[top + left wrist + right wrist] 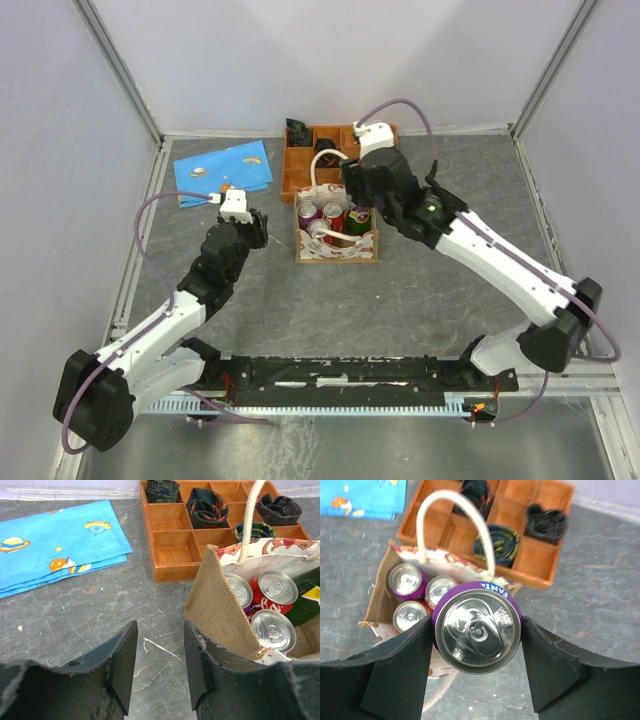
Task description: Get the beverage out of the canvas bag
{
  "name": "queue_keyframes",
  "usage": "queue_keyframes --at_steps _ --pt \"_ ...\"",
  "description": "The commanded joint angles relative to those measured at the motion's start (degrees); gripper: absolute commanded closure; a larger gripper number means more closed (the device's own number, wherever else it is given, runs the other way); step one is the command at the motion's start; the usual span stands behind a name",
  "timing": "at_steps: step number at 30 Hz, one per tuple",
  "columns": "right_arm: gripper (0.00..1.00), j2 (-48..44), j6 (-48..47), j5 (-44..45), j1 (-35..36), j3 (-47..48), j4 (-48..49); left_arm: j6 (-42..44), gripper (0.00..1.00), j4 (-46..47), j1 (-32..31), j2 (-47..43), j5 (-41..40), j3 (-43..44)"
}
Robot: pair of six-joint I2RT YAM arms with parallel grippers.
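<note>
The tabletop beside the bag is bare, so the robot's right hand should next go to the right in the top view, come down and let go of the purple Fanta can there.
The cream canvas bag [336,247] stands open mid-table with soda cans in it; it also shows in the left wrist view [220,615] and the right wrist view [379,596]. My right gripper [476,636] is shut on a purple Fanta can [478,622], gripped at its sides and held above the bag's near right corner. Three cans [406,580] remain inside, one purple and two red. In the top view the right gripper [362,203] hangs over the bag's right side. My left gripper [160,647] is open and empty, low over the table just left of the bag, its right finger [197,665] by the bag's burlap side.
An orange wooden compartment tray [297,165] with dark rolled cloths stands right behind the bag. A folded blue printed cloth [222,172] lies at the back left. One white handle loop [455,510] arches above the bag. A black rail [350,375] runs along the near edge.
</note>
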Motion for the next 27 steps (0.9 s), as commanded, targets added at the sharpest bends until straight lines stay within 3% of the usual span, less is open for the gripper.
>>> queue_keyframes --at_steps 1,7,10,19,27 --pt "1.0 -9.79 -4.79 11.45 -0.16 -1.58 11.95 1.78 0.51 2.1 0.04 -1.86 -3.68 -1.03" --pt "1.0 -16.61 -11.64 24.76 -1.18 -7.41 19.13 2.06 0.51 2.42 -0.02 -3.89 -5.64 -2.31" --pt "1.0 -17.83 -11.31 26.69 -4.66 -11.18 19.96 1.93 0.51 2.62 0.02 -4.87 -5.95 -2.87" --pt "1.0 -18.03 -1.71 16.9 -20.55 -22.33 19.2 0.57 0.51 2.38 -0.06 -7.7 -7.25 -4.92" --pt "1.0 -12.96 2.04 9.75 -25.38 -26.35 20.9 -0.21 0.51 0.69 0.03 -8.1 -6.99 -5.14"
